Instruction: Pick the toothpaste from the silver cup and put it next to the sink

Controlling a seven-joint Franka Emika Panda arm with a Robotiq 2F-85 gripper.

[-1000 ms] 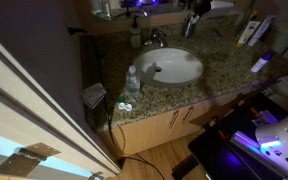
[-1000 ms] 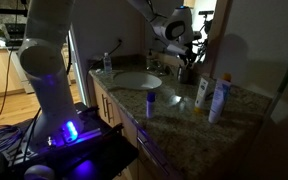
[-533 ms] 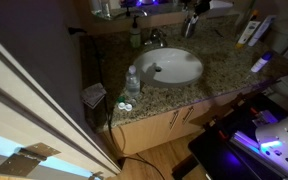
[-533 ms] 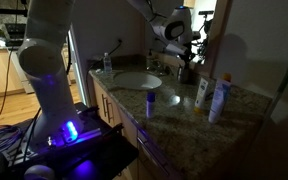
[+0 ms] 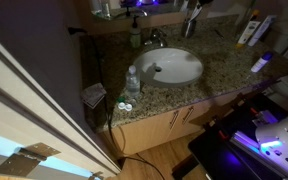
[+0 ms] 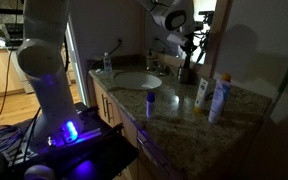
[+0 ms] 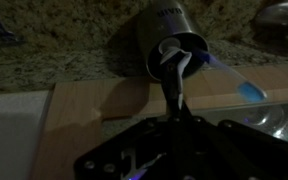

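I need to lift clear of the silver cup's rim, move to the bare granite by the cup, to its left in the wrist view, then lower and release.
The silver cup stands on the granite counter behind the sink; it also shows in an exterior view. The toothpaste, a slender whitish tube, rises out of the cup's mouth, its far end still inside the rim. My gripper is right above the cup, its dark fingers closed on the tube's near end. In both exterior views the gripper hangs over the cup at the back of the counter, by the chrome tap.
A clear stick with a blue end leans out of the cup. A clear plastic bottle stands at the counter's front, a green soap bottle by the tap. A white-and-yellow tube and a white bottle stand upright beside the basin.
My gripper has risen a little above the cup, drawing the toothpaste up with it. The cup and the other things on the counter have not moved.
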